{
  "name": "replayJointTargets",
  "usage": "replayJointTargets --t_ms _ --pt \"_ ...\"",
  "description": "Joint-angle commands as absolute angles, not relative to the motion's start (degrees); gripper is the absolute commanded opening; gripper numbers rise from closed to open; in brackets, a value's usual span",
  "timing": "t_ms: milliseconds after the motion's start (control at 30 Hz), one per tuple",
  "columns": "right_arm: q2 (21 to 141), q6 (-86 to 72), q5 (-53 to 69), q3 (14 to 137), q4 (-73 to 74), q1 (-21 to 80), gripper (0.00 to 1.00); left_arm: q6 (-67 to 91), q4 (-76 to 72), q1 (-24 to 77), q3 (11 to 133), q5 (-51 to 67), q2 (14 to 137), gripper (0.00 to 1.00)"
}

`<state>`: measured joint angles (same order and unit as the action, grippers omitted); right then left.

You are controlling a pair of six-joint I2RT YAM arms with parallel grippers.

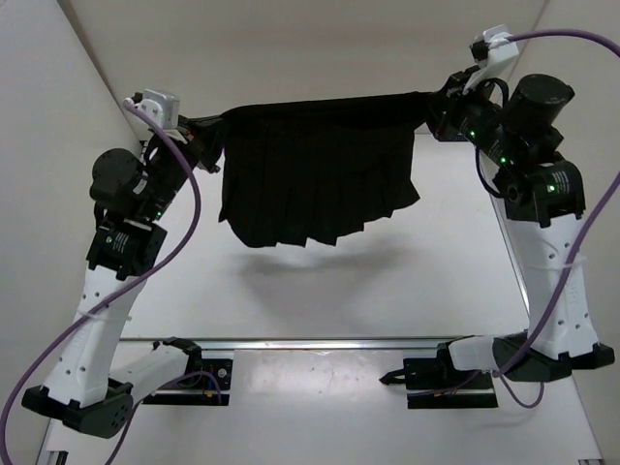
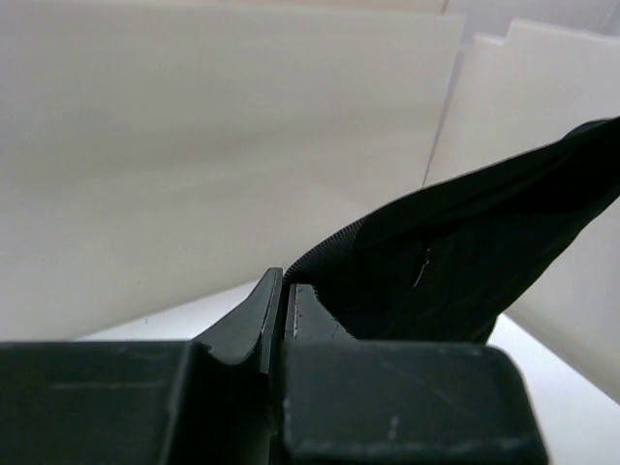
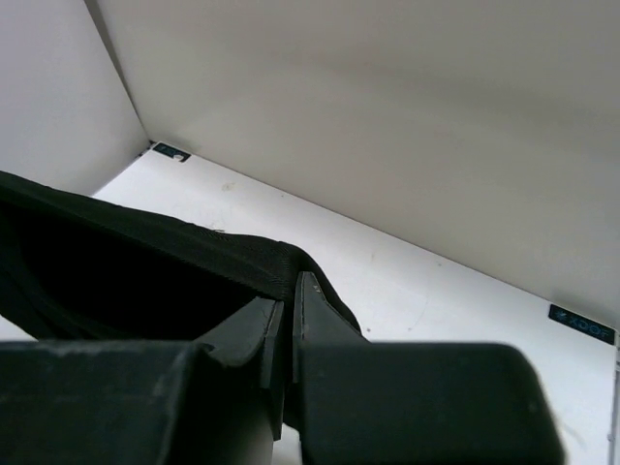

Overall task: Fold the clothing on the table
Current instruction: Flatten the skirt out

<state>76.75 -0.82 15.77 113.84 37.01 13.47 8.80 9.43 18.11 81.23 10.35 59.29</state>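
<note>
I should move my left gripper down next, then draw it outward to lay the end of the waistband on the tabletop and release it, because the skirt hangs in the air.
The clothing (image 1: 315,174), a black pleated skirt, hangs in the air above the white table (image 1: 407,291), stretched by its waistband between both arms, hem down and casting a shadow below. My left gripper (image 1: 215,126) is shut on the waistband's left end; its wrist view shows the fabric (image 2: 446,262) running out from the pinched jaws of the left gripper (image 2: 287,291). My right gripper (image 1: 433,105) is shut on the waistband's right end, and in its wrist view the band (image 3: 174,247) leads left from the closed right gripper (image 3: 289,295).
White walls (image 1: 58,145) enclose the table on the left, back and right. A metal rail (image 1: 320,341) crosses the near side, with both arm bases (image 1: 184,373) in front of it. A small dark marker (image 3: 170,150) sits in the table's far corner.
</note>
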Motion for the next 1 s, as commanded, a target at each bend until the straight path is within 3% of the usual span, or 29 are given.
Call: replayJointTargets --t_ms 0,133,233,367,500,733,833,967 --pt "71.29 1.05 5.28 115.94 37.08 13.70 0.00 5.54 12.29 20.64 85.25 0.09 55.21 0.00" --pt "66.46 0.53 2.55 112.07 39.54 16.09 0.00 8.08 14.50 22.77 82.71 -2.02 48.36 0.00" --pt "67.49 0.26 7.18 112.58 40.25 11.80 0.00 8.79 17.13 22.50 83.40 -3.51 48.24 0.00" --pt "74.33 -0.53 8.27 108.82 38.85 9.67 0.00 9.58 16.88 21.72 80.79 -8.25 54.38 0.00" --pt "81.55 -0.44 9.40 101.44 37.80 9.49 0.00 16.87 13.81 14.78 72.01 -1.59 60.63 0.00" --pt "95.70 -2.99 16.34 86.41 24.98 8.44 0.00 18.10 4.60 11.61 63.12 2.10 75.65 0.00" --pt "105.45 -0.45 15.39 89.63 23.82 9.49 0.01 20.55 -1.30 9.67 63.01 4.30 84.43 0.00" --pt "122.12 1.67 16.69 106.81 26.10 9.15 0.00 22.23 -5.01 9.49 69.75 3.35 98.13 0.00"
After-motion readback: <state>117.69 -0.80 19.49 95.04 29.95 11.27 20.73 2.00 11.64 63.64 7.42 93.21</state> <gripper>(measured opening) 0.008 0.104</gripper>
